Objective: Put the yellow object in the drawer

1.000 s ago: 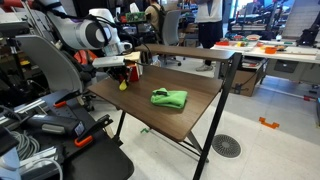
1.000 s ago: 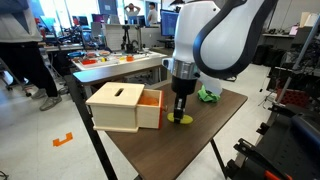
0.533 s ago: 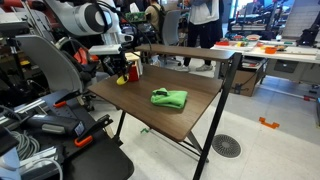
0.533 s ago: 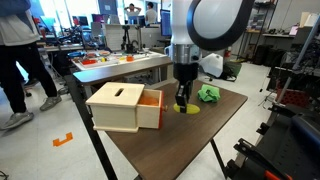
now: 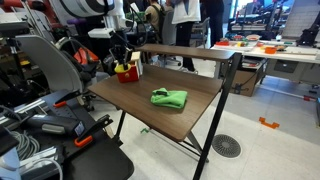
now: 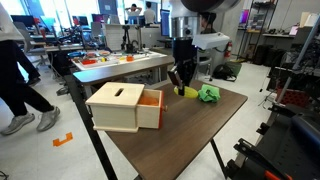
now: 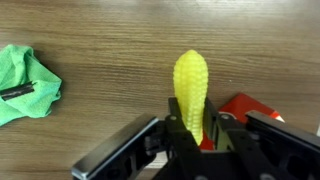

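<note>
The open orange drawer (image 7: 243,105) is to the right of my gripper in the wrist view. My gripper will swing over it next while turning, then lower and release the object inside.
My gripper (image 7: 195,128) is shut on the yellow corn-shaped object (image 7: 191,88), which sticks out beyond the fingers in the wrist view. In an exterior view the gripper (image 6: 181,82) holds the yellow object (image 6: 189,91) in the air, above the table and beyond the open drawer (image 6: 149,108). The drawer has an orange inside and belongs to a light wooden box (image 6: 115,106). In an exterior view the gripper (image 5: 123,62) hangs beside the orange drawer (image 5: 128,71). In the wrist view an orange-red corner of the drawer (image 7: 240,108) shows beside the fingers.
A green cloth (image 6: 208,94) lies on the brown table (image 6: 190,135), also seen in an exterior view (image 5: 168,98) and in the wrist view (image 7: 25,82). Chairs and cables crowd the floor beside the table (image 5: 40,110). People and desks stand behind.
The gripper has risen from the table top, lifting the yellow object with it, and the arm has swung upward.
</note>
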`<state>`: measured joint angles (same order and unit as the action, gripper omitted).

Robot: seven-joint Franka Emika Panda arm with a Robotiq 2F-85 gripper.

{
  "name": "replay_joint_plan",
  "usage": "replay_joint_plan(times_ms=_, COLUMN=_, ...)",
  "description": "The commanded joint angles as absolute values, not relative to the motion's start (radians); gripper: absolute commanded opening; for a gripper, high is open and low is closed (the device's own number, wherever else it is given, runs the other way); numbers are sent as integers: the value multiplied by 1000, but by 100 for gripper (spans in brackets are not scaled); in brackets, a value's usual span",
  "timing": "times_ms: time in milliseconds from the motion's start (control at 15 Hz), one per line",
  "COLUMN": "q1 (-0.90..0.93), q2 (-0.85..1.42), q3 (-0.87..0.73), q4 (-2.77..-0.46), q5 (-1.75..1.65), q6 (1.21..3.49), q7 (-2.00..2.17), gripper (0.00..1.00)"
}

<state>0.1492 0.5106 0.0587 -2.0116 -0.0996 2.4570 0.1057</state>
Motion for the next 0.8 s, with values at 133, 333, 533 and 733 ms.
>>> replay_joint_plan(times_ms=133, q1=190, q2=527, q3=41, q4=-1926, q5=-4, q6=2482, q7=349, gripper=6)
replay_joint_plan(times_ms=333, q1=227, q2=547, q3=31, q4=-1895, q5=7, q6=2542, q7=493, gripper=6)
replay_joint_plan(times_ms=533, q1=259, q2=573, q3=26, q4=-1877, q5=14, q6=2608, q7=580, gripper=6)
replay_joint_plan(times_ms=733, q1=267, q2=596, q3=38, q4=-1877, q5=45, q6=2665, q7=605, gripper=6)
